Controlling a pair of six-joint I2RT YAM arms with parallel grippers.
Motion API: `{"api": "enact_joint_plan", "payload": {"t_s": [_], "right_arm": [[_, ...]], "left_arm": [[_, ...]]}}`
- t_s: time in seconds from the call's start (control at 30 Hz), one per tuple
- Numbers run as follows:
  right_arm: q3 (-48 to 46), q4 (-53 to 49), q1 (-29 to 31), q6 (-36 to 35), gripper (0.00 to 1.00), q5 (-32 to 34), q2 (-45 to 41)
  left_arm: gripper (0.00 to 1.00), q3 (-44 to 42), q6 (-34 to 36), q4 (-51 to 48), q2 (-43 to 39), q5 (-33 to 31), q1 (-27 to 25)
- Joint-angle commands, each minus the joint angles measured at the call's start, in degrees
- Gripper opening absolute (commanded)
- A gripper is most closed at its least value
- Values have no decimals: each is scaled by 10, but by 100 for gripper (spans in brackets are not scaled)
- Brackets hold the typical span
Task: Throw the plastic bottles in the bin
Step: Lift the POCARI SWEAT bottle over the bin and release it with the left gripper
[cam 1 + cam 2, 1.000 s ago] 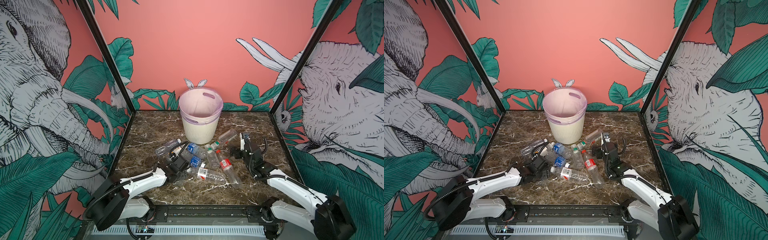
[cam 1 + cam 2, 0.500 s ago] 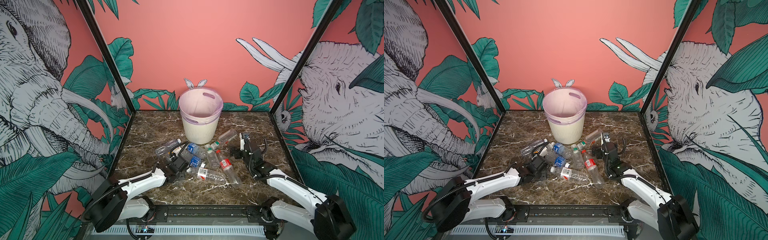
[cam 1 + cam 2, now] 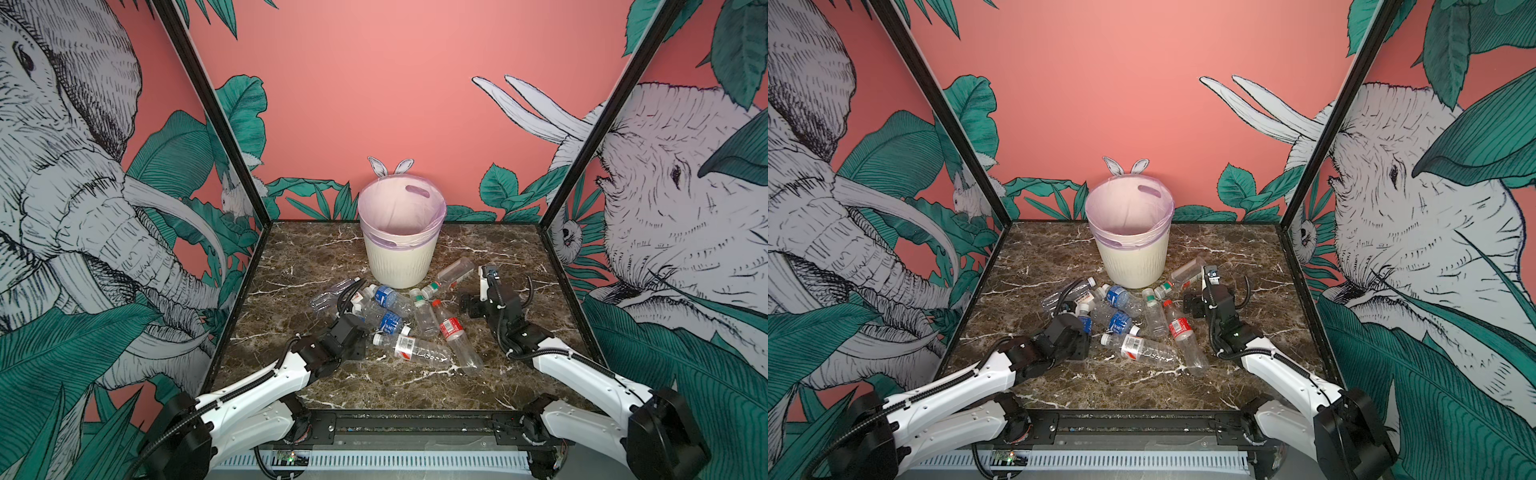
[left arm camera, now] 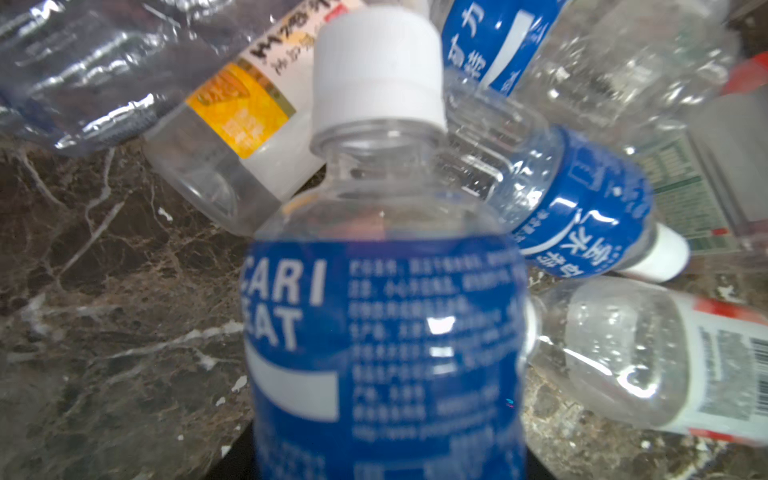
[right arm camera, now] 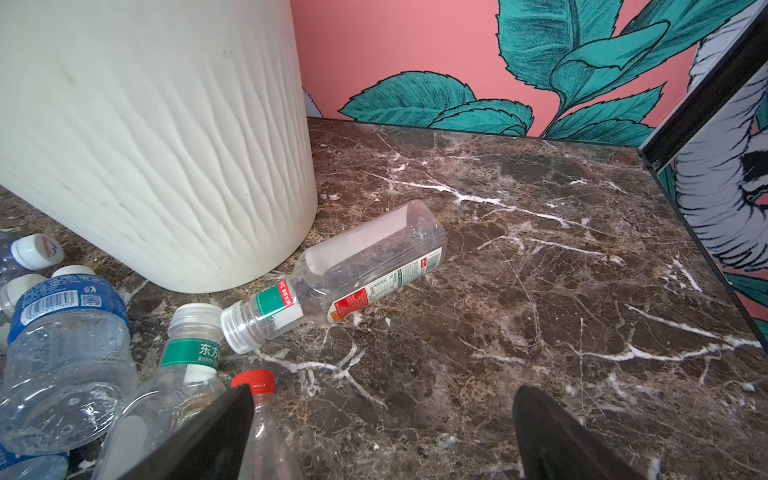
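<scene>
The bin's rim stands above the pile of bottles, so my left gripper will next move up and outward over the bin's opening [image 3: 401, 209] to let go of the blue-labelled bottle.
Several plastic bottles [image 3: 395, 307] lie in a heap on the marble floor in front of the bin [image 3: 399, 266], a cream ribbed basket with a pale lilac liner. My left gripper [image 3: 357, 322] is at the heap's left edge, shut on a blue-labelled bottle with a white cap [image 4: 382, 332]; the bottle hides the jaws in the left wrist view. My right gripper [image 5: 382, 392] hangs open over bare marble to the right of the heap, holding nothing. A red-capped bottle [image 5: 257, 382] lies by one finger. A clear bottle with a green band [image 5: 345, 274] lies ahead, beside the bin [image 5: 166, 145].
Black frame posts and printed walls close in the marble floor [image 3: 511, 257] on three sides. The black base rail [image 3: 411, 419] runs along the front edge. Bare marble [image 3: 1034, 257] lies left and right of the bin.
My left gripper's jaws have closed in on the blue-labelled bottle. The right arm and the other bottles have stayed where they were.
</scene>
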Motion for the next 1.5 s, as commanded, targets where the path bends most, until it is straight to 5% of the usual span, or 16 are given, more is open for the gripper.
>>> {"api": "enact_joint_plan", "payload": {"t_s": [0.0, 0.47, 0.8, 1.0, 1.17, 1.37, 1.47], "right_arm": [[12, 19, -3, 4, 99, 1, 4], [19, 15, -3, 4, 99, -8, 16], [25, 11, -3, 3, 99, -15, 20], [24, 6, -3, 0, 99, -12, 10], [28, 1, -4, 1, 99, -15, 8], [33, -7, -4, 14, 99, -26, 6], [35, -13, -4, 17, 99, -25, 5]], "left_arm": [[45, -19, 65, 39, -48, -13, -3], [39, -53, 201, 100, -275, 36, -3], [39, -1, 244, 115, -277, 48, -3], [39, 94, 295, 153, -172, 40, -3], [39, 264, 369, 183, -11, 25, 4], [42, 541, 355, 192, 239, 172, 150], [60, 710, 335, 125, 377, 222, 195]]}}
